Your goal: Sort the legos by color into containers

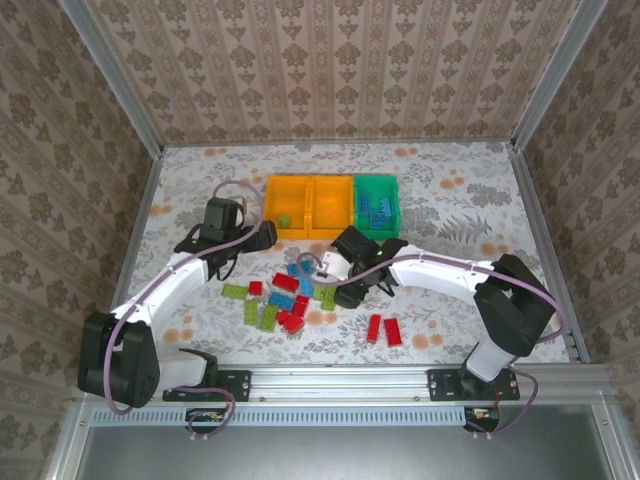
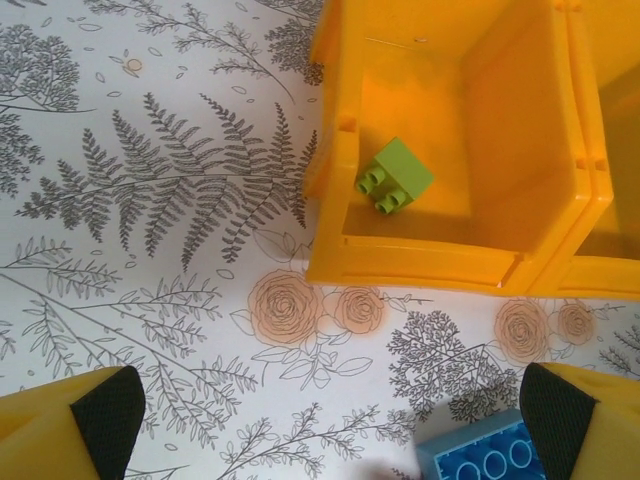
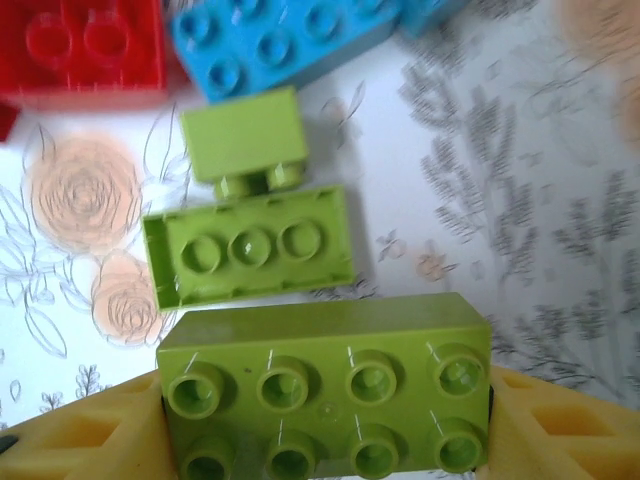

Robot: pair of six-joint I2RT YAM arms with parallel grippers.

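The orange bin is outward of my right gripper, so my right gripper will next lift outward over that bin with the lime brick (image 1: 287, 202) and let go of the lego there.
The containers stand in a row at the back: a left orange bin (image 1: 288, 192) holding one lime brick (image 2: 395, 176), a middle orange bin (image 1: 330, 192), and a teal bin (image 1: 376, 190) with blue bricks inside. My right gripper (image 3: 325, 425) is shut on a lime green eight-stud lego (image 3: 325, 385), just above the loose pile (image 1: 285, 300) of red, blue and green legos. My left gripper (image 2: 330, 440) is open and high over the table, right in front of the left orange bin (image 2: 450, 150). A blue brick (image 2: 480, 455) lies below its right finger.
Under my right gripper lie an overturned green brick (image 3: 250, 245), a small green one (image 3: 245, 145), a blue brick (image 3: 290, 40) and a red one (image 3: 85, 45). Two red bricks (image 1: 383, 328) sit apart at the front right. Metal rails edge the table.
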